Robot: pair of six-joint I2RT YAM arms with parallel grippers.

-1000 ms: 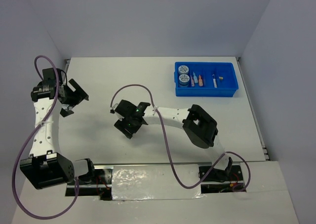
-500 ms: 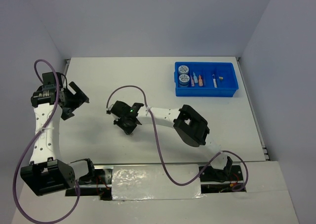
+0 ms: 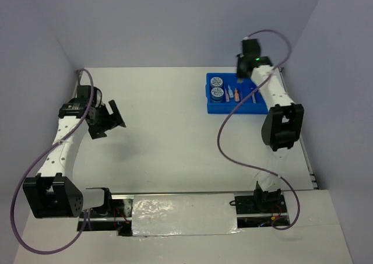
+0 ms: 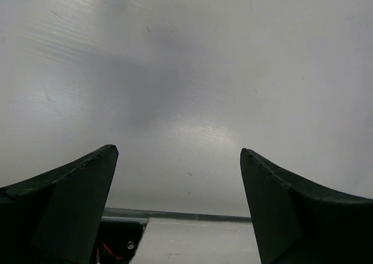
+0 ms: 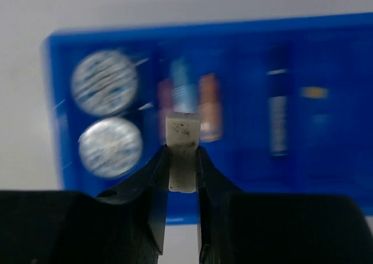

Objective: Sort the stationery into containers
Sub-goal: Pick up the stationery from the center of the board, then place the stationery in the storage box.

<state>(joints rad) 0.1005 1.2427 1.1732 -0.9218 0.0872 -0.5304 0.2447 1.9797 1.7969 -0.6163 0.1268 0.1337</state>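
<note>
The tan block looks like a small eraser, as the beige bar (image 5: 182, 138) does, so I should move my right gripper to the right in the top view and down over the tan block's compartment (image 5: 329, 118).
The blue tray (image 3: 271, 107) stands at the back right and fills the right wrist view (image 5: 338, 159). In it lie two round blue-white rolls (image 5: 104, 81) (image 5: 111, 147), a pink bar (image 5: 165, 104), a light-blue bar (image 5: 183, 83), an orange bar (image 5: 209, 104), a blue-white marker (image 5: 278, 115) and a tiny tan block (image 5: 313, 92). My right gripper (image 5: 183, 150) is shut on a beige bar (image 5: 182, 138) and holds it above the tray's bar compartments; in the top view this gripper (image 3: 243, 70) is over the tray's far side. My left gripper (image 3: 109, 123) is open and empty over bare table (image 4: 178, 150).
The grey walls close in the table at the back and both sides. The right arm's purple cable (image 3: 224, 130) loops over the table between the tray and the near edge. The table's near edge with the arm bases (image 3: 175, 203) shows at the bottom.
My right arm has swung from the middle of the table to the far right, over the blue tray. My left gripper has moved a little right and forward.
</note>
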